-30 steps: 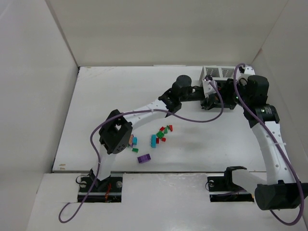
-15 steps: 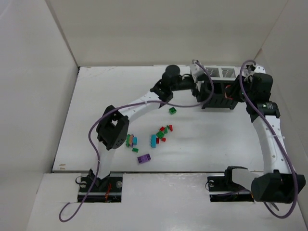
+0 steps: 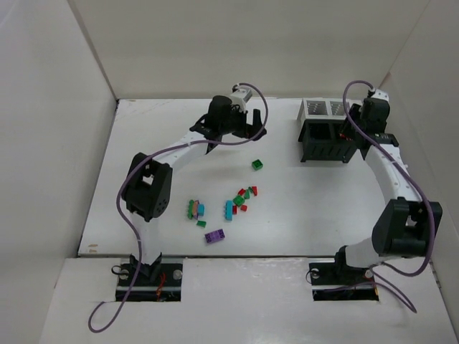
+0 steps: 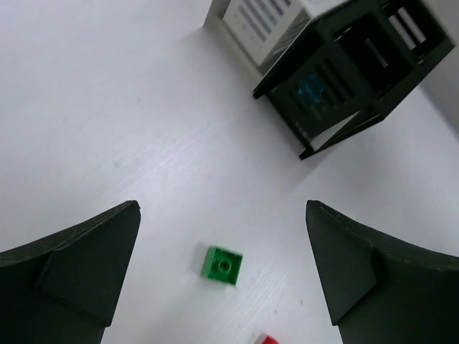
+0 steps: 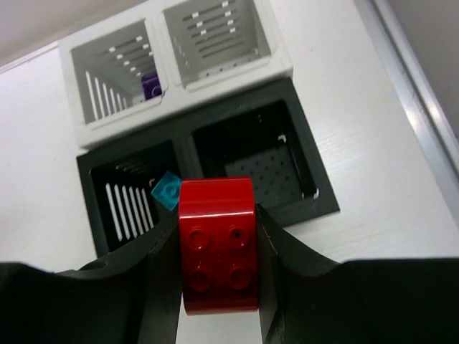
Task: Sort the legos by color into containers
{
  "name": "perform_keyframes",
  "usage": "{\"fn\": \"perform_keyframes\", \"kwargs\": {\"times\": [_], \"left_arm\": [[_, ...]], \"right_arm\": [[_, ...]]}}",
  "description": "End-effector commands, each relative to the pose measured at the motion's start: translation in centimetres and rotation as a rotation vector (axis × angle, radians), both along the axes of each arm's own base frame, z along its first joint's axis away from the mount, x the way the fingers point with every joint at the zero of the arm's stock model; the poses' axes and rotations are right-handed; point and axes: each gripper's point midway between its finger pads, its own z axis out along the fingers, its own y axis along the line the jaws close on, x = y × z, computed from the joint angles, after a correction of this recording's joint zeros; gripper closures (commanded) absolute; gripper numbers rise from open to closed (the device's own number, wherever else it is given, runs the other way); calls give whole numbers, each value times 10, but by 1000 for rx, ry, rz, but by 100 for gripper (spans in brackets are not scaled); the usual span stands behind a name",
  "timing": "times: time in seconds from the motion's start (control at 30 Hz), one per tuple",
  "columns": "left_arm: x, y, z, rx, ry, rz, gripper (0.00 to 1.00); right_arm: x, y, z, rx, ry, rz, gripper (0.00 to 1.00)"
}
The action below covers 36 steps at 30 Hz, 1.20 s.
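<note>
I need to move my right gripper outward and down over the empty black bin (image 5: 254,154) next and let go of the red lego (image 5: 217,247) there, because the other one has a teal lego in it.
The containers (image 3: 326,130) stand at the back right: two white bins behind, two black in front. My right gripper (image 3: 350,136) hovers over them, shut on a red lego (image 5: 217,247) above the wall between the black bins (image 5: 258,158). A teal lego (image 5: 168,192) lies in the left black bin and a purple one (image 5: 150,86) in the left white bin (image 5: 118,72). My left gripper (image 3: 240,135) is open and empty, above a single green lego (image 4: 223,265) on the table (image 3: 257,165). The other legos (image 3: 240,199) lie scattered in the middle.
A purple brick (image 3: 214,235) lies near the front edge, and a small group (image 3: 196,210) sits left of the main scatter. White walls enclose the table on the left, back and right. The back wall runs close behind the bins.
My left gripper has pulled back from the bins to the left; a green lego now lies alone on the table. My right gripper has swung back over the bins.
</note>
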Motion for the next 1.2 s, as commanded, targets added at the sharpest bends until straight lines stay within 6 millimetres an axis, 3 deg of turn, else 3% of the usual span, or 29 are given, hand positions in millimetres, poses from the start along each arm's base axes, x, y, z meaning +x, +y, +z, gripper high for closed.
{"fn": "perform_keyframes", "kwargs": {"times": [0.0, 0.03, 0.1, 0.27, 0.57, 0.73, 0.87, 0.93, 1.13, 1.17], "left_arm": [[-14, 41, 14, 144, -30, 164, 0], [-21, 45, 17, 137, -25, 167, 0], [-31, 55, -3, 163, 9, 191, 0], [-32, 69, -18, 210, 36, 254, 0], [-27, 80, -7, 234, 1, 303, 0], [-26, 87, 11, 230, -26, 339, 0], [-35, 92, 20, 219, -39, 341, 0], [-39, 100, 23, 216, -42, 350, 0], [-60, 113, 11, 207, 3, 357, 0], [-65, 112, 9, 204, 10, 340, 0]], "right_arm": [[36, -21, 51, -112, -172, -29, 96], [43, -25, 39, -118, -143, -47, 94], [51, -30, 38, -127, -144, -65, 94], [68, -31, 17, -124, -106, -63, 86], [60, -32, 7, -113, -91, -83, 70], [63, -33, -8, -111, -60, -81, 45], [63, -33, -8, -111, -60, -81, 31], [61, -32, 3, -113, -83, -82, 27], [49, -16, 30, -81, -147, -9, 25], [44, -13, 25, -74, -138, 4, 25]]}}
